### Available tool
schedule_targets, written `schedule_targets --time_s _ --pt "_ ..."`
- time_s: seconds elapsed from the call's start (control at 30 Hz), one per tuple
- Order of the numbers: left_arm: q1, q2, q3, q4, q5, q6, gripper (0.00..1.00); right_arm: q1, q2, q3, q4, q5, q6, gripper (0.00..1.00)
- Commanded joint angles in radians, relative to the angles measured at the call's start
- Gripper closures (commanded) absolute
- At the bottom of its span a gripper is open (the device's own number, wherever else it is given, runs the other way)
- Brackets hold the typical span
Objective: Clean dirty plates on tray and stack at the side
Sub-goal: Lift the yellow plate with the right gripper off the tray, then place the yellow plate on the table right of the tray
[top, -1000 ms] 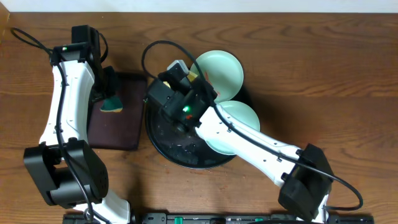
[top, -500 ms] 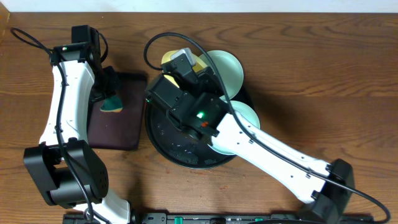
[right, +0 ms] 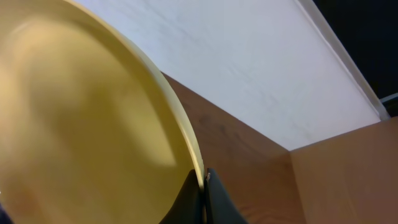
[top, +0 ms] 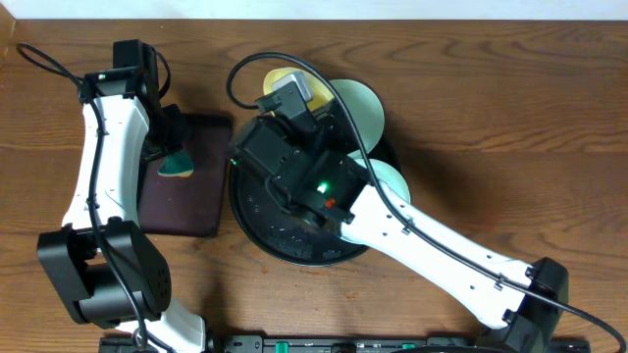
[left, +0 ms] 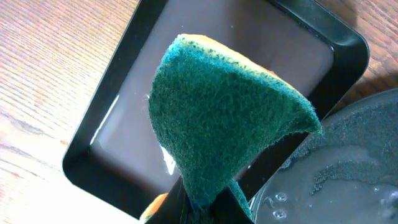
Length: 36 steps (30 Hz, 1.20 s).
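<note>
Next, my right gripper swings to the right in the overhead view, past the mint-blue plates, and lowers there, since bare table lies open beside the black tray.
My right gripper (right: 202, 180) is shut on the rim of the pale yellow plate (right: 81, 124) and holds it tilted in the air. In the overhead view this plate (top: 279, 78) shows above the far left edge of the round black tray (top: 253, 227), mostly hidden under my right wrist (top: 294, 93). Two mint-blue plates lie on the tray, one at the far side (top: 359, 113) and one at the right (top: 391, 181), both partly covered by the arm. My left gripper (left: 205, 202) is shut on a green and yellow sponge (left: 230, 118) above the brown rectangular tray (left: 93, 165).
The brown rectangular tray (top: 186, 201) lies just left of the black tray. The black tray's wet floor (left: 348, 168) carries drops and foam. A black cable (top: 235, 78) loops over the tray's far left. Bare wooden table surrounds both trays.
My right arm has lifted the yellow plate nearly straight up. The left arm and sponge have not moved.
</note>
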Motion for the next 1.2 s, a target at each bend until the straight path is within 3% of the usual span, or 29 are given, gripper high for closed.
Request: schedule_targets --time_s 0.0,0.3,0.6,0.93,1.17 --pt "0.003 0.005 -0.006 -0.006 -0.016 0.017 0.92 0.012 -0.021 0.004 0.0 0.011 -0.006 0.99" --pt "0.003 0.005 -0.006 -0.014 -0.016 0.017 0.93 -0.112 -0.023 0.004 -0.042 -0.613 -0.005 0.99" --pt "0.003 0.005 -0.006 -0.013 -0.017 0.017 0.93 -0.472 -0.094 0.004 -0.106 -1.01 0.068 0.99" --pt "0.003 0.005 -0.006 -0.013 -0.016 0.017 0.92 -0.916 -0.07 -0.01 -0.299 -1.081 0.088 0.99" --pt "0.003 0.005 -0.006 -0.013 -0.017 0.017 0.92 -1.085 -0.048 -0.163 -0.264 -1.084 0.088 0.99"
